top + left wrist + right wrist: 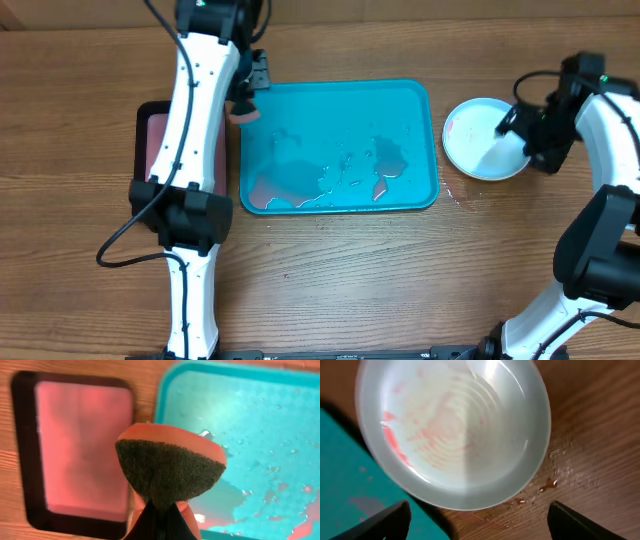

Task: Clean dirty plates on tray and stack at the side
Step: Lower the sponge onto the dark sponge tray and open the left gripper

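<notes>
I will next move my left gripper from the teal tray's rim over the dark tray, because that is the sponge's tray, and then go down to put the sponge there.
The teal tray [330, 110] lies mid-table, wet, with reddish smears and no plate on it. A white plate [470, 135] with red-orange smears sits on the wood just right of the tray. It fills the right wrist view [455, 430], with the tray's corner [345, 490] beside it. I see no yellow-green or light blue plate. My right gripper [520, 132] hovers over the plate's right side, open and empty [480, 525]. My left gripper [245, 100] is over the tray's left rim, shut [160, 527] on an orange sponge [170, 467], its dark scrub face towards the camera.
A smaller black-rimmed tray with a pinkish inside [155, 135] lies left of the teal tray, partly under my left arm; it also shows in the left wrist view [80, 445]. Water drops and red specks dot the wood by the plate [552, 480].
</notes>
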